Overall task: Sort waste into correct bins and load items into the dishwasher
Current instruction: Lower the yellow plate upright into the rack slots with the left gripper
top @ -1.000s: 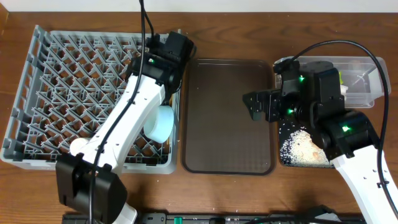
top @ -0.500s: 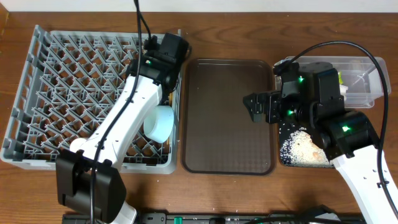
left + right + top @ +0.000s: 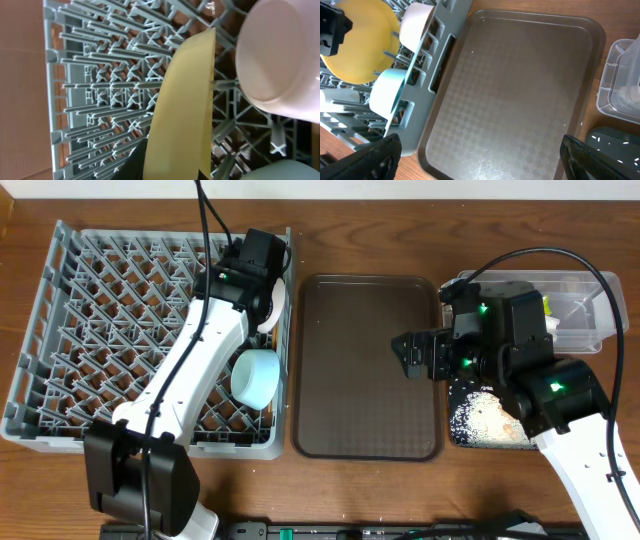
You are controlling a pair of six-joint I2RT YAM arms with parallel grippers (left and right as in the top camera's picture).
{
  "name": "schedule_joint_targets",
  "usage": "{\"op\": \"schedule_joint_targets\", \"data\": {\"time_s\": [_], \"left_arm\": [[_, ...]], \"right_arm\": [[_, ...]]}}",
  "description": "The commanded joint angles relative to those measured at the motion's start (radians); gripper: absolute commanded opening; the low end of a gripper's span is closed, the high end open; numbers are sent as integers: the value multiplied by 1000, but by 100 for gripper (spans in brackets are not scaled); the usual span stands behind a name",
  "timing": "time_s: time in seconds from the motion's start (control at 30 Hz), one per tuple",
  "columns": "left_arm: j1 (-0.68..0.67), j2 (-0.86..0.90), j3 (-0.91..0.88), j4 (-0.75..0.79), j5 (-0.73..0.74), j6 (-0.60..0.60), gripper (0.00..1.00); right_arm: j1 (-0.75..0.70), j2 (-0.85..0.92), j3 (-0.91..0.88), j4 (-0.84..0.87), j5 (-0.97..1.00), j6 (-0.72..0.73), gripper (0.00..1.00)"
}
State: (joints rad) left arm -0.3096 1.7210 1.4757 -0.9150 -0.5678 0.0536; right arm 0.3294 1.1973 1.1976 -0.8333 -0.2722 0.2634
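Note:
The yellow plate (image 3: 184,105) already hangs on edge. My left gripper will next go down, easing toward the white bowl, and release the plate among the pegs (image 3: 225,86) beside that bowl.
My left gripper (image 3: 248,262) is shut on the round yellow plate (image 3: 184,105) and holds it on edge over the pegs of the grey dishwasher rack (image 3: 90,330). A white bowl (image 3: 276,304) and a light blue bowl (image 3: 255,375) lie on their sides in the rack's right column. In the right wrist view the plate (image 3: 362,50) shows beside both bowls. My right gripper (image 3: 414,352) hangs open above the brown tray (image 3: 365,410), with nothing between its fingers. Rice scraps (image 3: 478,412) lie in the black tray bin (image 3: 520,442). The clear tub bin (image 3: 590,285) holds white and green-yellow waste.
The dark brown serving tray (image 3: 515,90) lies between the rack and the bins. The rack's right wall (image 3: 422,85) runs along the tray's left rim. Bare wooden table (image 3: 380,240) shows behind the tray. My right arm (image 3: 560,400) covers part of the black tray.
My left arm has carried the yellow plate down and to the left, uncovering the white bowl. The right arm has not moved.

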Motion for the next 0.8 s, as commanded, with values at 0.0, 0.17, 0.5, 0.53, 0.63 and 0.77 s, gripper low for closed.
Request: {"op": "schedule_joint_targets", "data": {"time_s": [0.0, 0.17, 0.5, 0.53, 0.63, 0.77], "left_arm": [[1, 21, -27, 4, 18, 33, 13], [1, 34, -50, 16, 14, 48, 15], [-2, 85, -60, 13, 14, 22, 40], [-2, 84, -60, 12, 15, 17, 45], [-3, 84, -60, 12, 15, 13, 56], [-5, 77, -49, 11, 32, -24, 65]], "right_arm": [[-8, -8, 5, -2, 6, 13, 99], [-8, -8, 5, -2, 6, 13, 99], [-8, -8, 5, -5, 6, 13, 99], [-8, -8, 5, -5, 6, 13, 99], [-8, -8, 5, -5, 6, 13, 99], [-8, -8, 5, -6, 6, 13, 99]]}}
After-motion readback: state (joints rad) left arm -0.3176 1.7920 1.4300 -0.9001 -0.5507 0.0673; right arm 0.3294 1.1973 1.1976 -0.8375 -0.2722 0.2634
